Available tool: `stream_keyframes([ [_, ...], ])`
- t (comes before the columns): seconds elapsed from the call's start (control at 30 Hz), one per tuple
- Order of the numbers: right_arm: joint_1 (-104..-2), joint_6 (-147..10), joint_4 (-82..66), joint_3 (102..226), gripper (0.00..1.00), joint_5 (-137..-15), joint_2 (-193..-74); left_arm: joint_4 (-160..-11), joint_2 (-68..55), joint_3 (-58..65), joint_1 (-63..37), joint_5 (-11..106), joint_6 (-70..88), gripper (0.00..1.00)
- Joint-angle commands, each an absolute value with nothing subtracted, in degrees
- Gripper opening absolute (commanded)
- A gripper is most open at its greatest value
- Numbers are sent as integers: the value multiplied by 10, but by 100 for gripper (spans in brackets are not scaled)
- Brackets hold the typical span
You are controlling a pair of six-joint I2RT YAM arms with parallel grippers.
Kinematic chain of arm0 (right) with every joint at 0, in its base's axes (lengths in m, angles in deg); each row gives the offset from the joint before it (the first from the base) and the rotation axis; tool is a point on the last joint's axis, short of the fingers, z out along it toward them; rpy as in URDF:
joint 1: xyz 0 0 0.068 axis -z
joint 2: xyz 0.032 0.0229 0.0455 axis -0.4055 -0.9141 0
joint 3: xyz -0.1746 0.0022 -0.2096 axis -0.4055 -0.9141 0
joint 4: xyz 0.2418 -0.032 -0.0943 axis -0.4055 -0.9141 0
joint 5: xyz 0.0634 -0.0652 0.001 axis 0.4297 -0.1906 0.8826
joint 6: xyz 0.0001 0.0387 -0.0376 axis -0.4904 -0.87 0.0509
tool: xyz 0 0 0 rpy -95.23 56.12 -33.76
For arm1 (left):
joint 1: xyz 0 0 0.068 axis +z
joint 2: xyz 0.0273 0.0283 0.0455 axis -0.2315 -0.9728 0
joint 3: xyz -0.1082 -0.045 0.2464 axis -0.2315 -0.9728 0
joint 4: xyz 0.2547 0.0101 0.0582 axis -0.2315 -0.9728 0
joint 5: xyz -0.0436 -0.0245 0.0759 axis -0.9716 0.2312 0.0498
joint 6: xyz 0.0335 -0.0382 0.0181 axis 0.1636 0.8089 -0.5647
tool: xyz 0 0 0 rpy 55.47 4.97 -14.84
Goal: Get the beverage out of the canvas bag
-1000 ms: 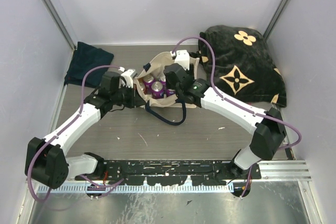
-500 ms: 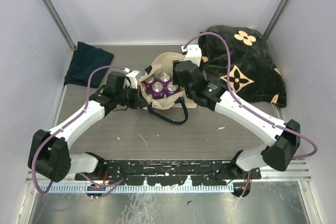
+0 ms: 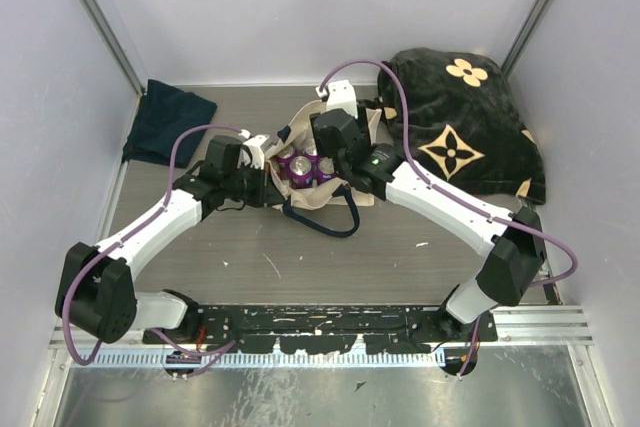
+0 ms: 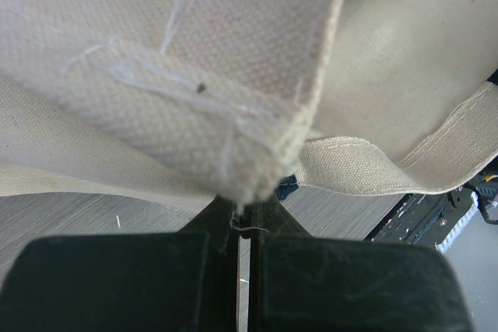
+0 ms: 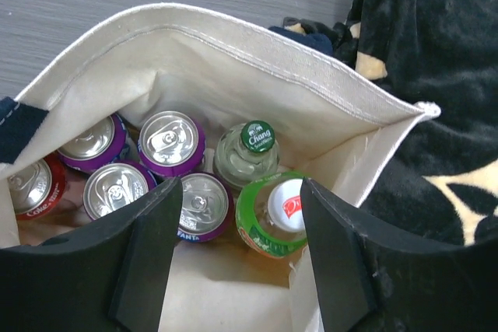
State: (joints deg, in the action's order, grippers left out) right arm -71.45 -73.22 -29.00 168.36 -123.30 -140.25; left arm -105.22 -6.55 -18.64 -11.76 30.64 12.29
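Observation:
The green-labelled bottle stands below, toward the right in the wrist view. My right gripper needs to move toward the bottle next and lower my fingers on both sides of its white cap.
The cream canvas bag (image 3: 352, 189) with navy handles stands mid-table, its mouth open. In the right wrist view the canvas bag (image 5: 257, 68) holds several purple cans (image 5: 171, 141), a red can (image 5: 31, 188), a green-capped glass bottle (image 5: 253, 145) and a green-labelled bottle with a white cap (image 5: 276, 211). My right gripper (image 5: 241, 192) is open, hovering over the bag's mouth above a purple can and the green-labelled bottle; it also shows in the top view (image 3: 322, 152). My left gripper (image 4: 243, 215) is shut on the bag's left rim (image 4: 179, 52) and is seen in the top view (image 3: 262, 179).
A black fabric bag with tan flower motifs (image 3: 460, 127) lies right against the canvas bag (image 5: 436, 52). A dark navy cloth (image 3: 165, 117) lies at the back left. A navy handle loop (image 3: 320, 222) hangs onto the table in front of the bag.
My right gripper swung right and back, then returned left over the bag's mouth. My left gripper shifted slightly right, still pinching the rim.

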Motion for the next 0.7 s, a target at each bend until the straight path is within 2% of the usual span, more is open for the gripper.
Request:
stream_keyframes([
  [0.0,-711,-686,-229,1732,68,-1247,-1403,-1123,-86,-191,-124,324,116,0],
  [0.17,-694,-688,-236,1734,69,-1250,-1406,-1124,-83,-195,-125,328,116,0],
  [0.43,-603,-749,-261,1680,69,-1170,-1410,-1129,-83,-194,-126,329,112,0],
  [0.67,-594,-750,-265,1654,69,-1132,-1405,-1129,-82,-196,-126,330,113,0],
])
